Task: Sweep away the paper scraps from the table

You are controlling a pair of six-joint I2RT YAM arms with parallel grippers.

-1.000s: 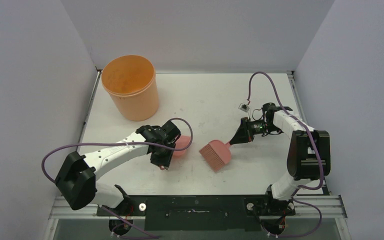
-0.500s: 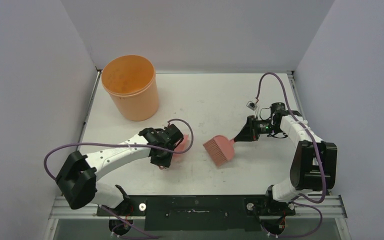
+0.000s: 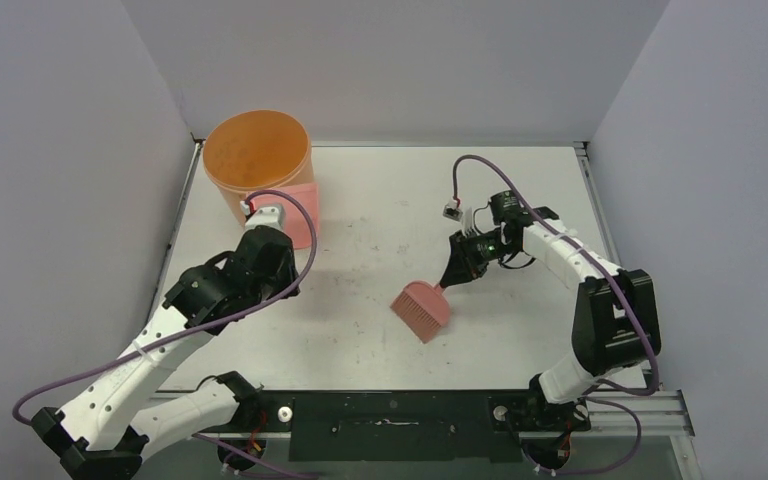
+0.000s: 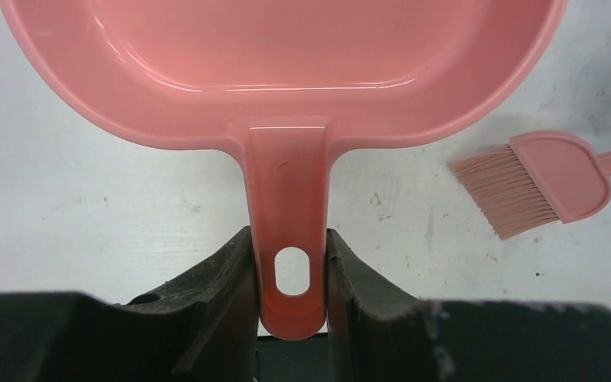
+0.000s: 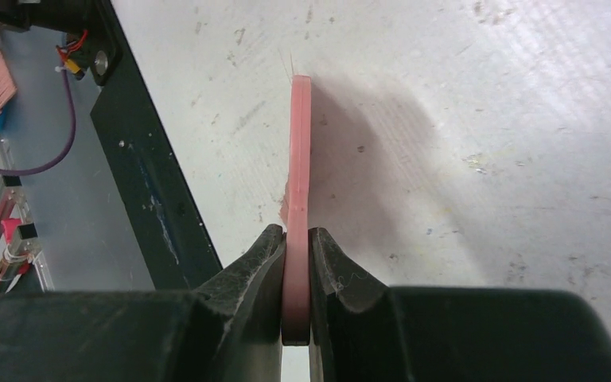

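Note:
The bare tabletop by the brush is below my left gripper, to its right in the top view, so I need to take the empty dustpan down there and let go of it.
No paper scraps show in any view. My left gripper (image 3: 280,238) is shut on the handle of the pink dustpan (image 3: 300,212) and holds it raised beside the front right of the orange bucket (image 3: 260,170). In the left wrist view the fingers (image 4: 231,278) clamp the handle (image 4: 290,239), and the pan (image 4: 286,72) shows no scraps. My right gripper (image 3: 457,272) is shut on the handle of the pink hand brush (image 3: 422,310), whose bristles sit near the white table (image 3: 380,190) at mid-table. The right wrist view shows the brush edge-on (image 5: 299,159) between the shut jaws.
The tall orange bucket stands at the table's back left corner. Grey walls close in three sides. A black metal rail (image 3: 390,410) runs along the near edge and also shows in the right wrist view (image 5: 135,175). The brush also shows in the left wrist view (image 4: 537,183).
My left arm has lifted the dustpan from mid-table and carried it back-left to the bucket. My right gripper has shifted the brush slightly left.

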